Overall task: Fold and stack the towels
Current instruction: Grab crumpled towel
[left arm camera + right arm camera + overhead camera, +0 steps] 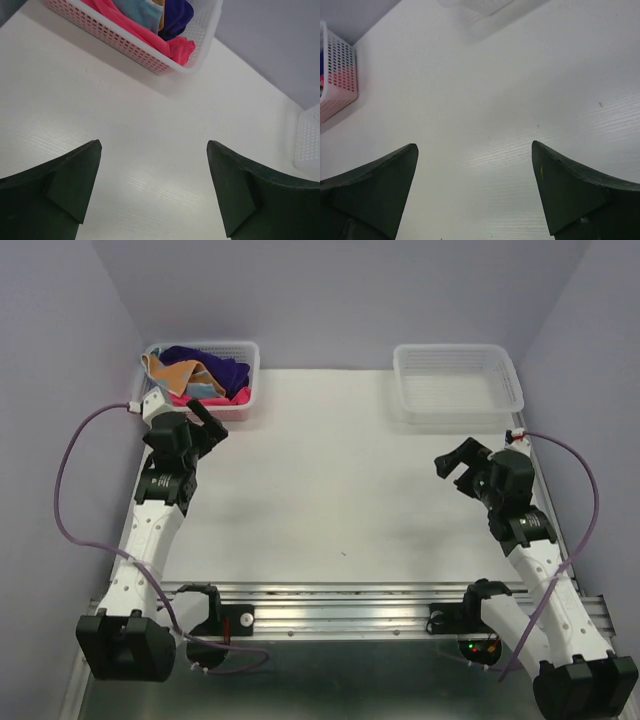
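Note:
The orange-tan towel lies outward and uncovered on top of the heap, so next my left gripper will reach outward over the basket's near rim and down onto that towel's middle (184, 375).
The towels lie heaped in a white mesh basket (250, 390) at the back left: dark purple (218, 366), orange-tan (165, 368), pink-red (240, 397) and light blue (205, 390). In the left wrist view the pink-red towel (135, 31), the purple one (176, 14) and the light blue one (136, 8) show inside the basket (150, 61). My left gripper (208, 424) (154, 144) is open and empty above the bare table, just in front of that basket. My right gripper (452, 462) (474, 145) is open and empty over the table's right side.
An empty white mesh basket (458, 382) stands at the back right; its corner shows in the left wrist view (307, 142) and its edge in the right wrist view (480, 7). The towel basket (337, 75) shows at the left edge there. Lilac walls enclose the white table (330, 490).

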Controlling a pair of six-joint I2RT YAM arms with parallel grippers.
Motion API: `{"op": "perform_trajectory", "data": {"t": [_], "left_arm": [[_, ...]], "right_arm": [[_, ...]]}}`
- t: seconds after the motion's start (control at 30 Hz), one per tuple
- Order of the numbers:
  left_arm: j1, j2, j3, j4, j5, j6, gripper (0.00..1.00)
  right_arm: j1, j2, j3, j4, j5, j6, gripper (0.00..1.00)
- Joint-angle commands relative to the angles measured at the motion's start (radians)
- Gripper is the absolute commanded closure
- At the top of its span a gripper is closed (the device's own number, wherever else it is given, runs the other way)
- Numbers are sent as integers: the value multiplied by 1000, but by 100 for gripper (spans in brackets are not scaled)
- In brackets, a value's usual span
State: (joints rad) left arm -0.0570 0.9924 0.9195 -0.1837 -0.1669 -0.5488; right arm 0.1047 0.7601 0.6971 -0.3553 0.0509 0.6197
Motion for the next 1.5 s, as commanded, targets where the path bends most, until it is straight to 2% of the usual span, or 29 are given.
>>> {"op": "perform_trajectory", "data": {"t": [0.0,0.07,0.1,0.33,0.37,0.47,0.57,0.6,0.7,0.8,0.9,1.3,1.47], "left_arm": [[3,78,116,101,-20,163,1],[6,178,177,105,-37,220,1],[9,257,255,101,-51,283,1],[77,663,657,43,-10,524,1],[94,704,739,26,-8,542,1],[118,839,852,10,1,615,1],[141,948,993,-20,81,682,1],[143,991,1010,-28,119,703,1],[143,1043,1051,-34,119,763,1],[149,1107,1105,-51,69,765,1],[183,1170,1163,-69,96,753,2],[213,1267,1228,-23,152,780,2],[224,1328,1299,-11,162,785,2]], "right_arm": [[-3,18,62,114,-26,-51,0],[-3,51,77,95,39,-51,0],[-3,79,97,87,61,-58,0],[-5,194,160,116,60,-106,0],[-3,209,166,108,67,-126,0],[-3,231,176,95,96,-126,0],[-3,249,167,104,135,-155,0],[-3,254,165,102,159,-153,0],[-3,260,160,104,173,-159,0],[-3,274,160,102,165,-152,0],[-3,297,142,107,139,-155,0],[-3,357,153,119,142,-141,0],[-3,363,156,118,144,-144,0]]}}
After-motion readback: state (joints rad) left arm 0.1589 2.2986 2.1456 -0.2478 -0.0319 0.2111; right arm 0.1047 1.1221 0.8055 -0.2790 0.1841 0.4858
